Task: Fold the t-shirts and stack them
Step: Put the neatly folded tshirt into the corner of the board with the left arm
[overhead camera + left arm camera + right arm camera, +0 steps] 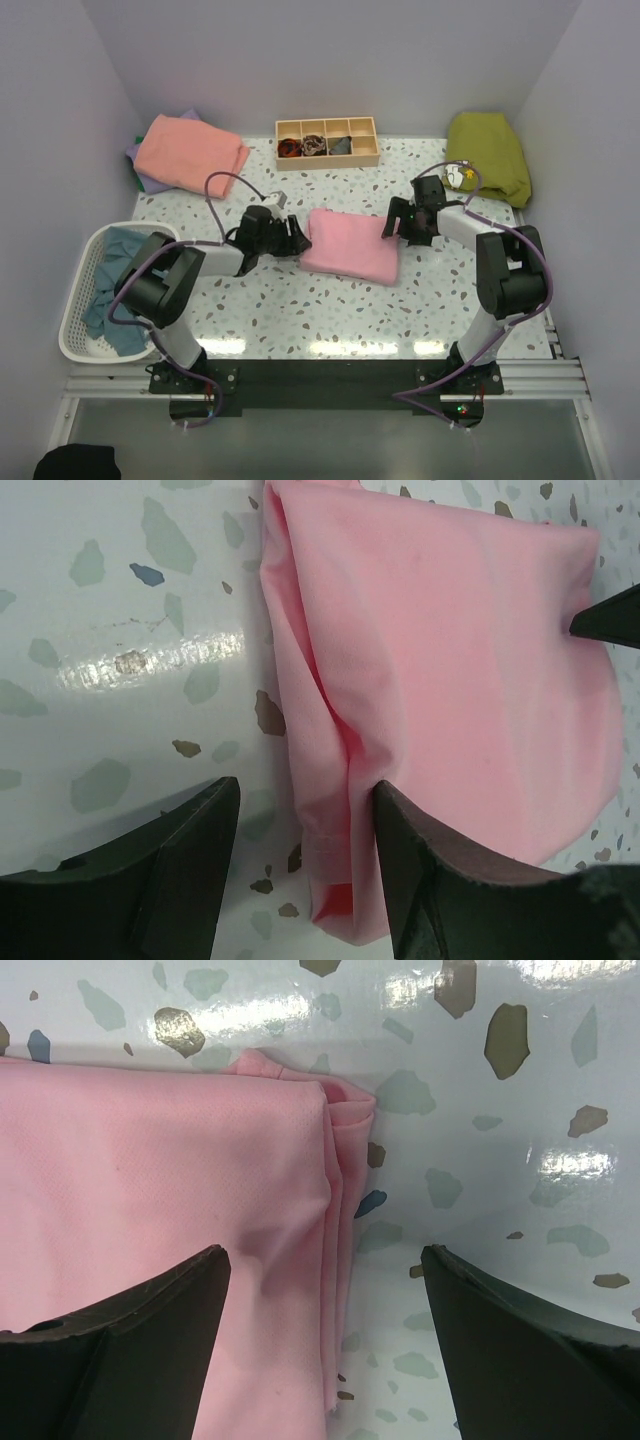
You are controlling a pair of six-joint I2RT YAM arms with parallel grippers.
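My left gripper slides to the right in the top view next and closes its fingers on the pink shirt's folded edge, since it lies on that side.
A folded pink t-shirt (350, 248) lies flat in the middle of the table. My left gripper (298, 238) is at its left edge, open. In the left wrist view its jaws straddle the shirt's folded edge (450, 660): one finger is over bare table and the other rests against the fabric, around the left gripper's gap (304, 783). My right gripper (392, 226) is at the shirt's right edge, open wide. One of its fingers hangs over the pink cloth (150, 1180) and the other over the table, either side of the right gripper's gap (325, 1250). Neither holds anything.
A folded salmon t-shirt (190, 150) lies on a lavender one (138, 168) at the back left. A wooden compartment tray (327, 142) stands at the back centre, with an olive-green cloth (490, 155) at the back right. A white basket (78, 320) at the left holds teal-blue shirts (112, 295).
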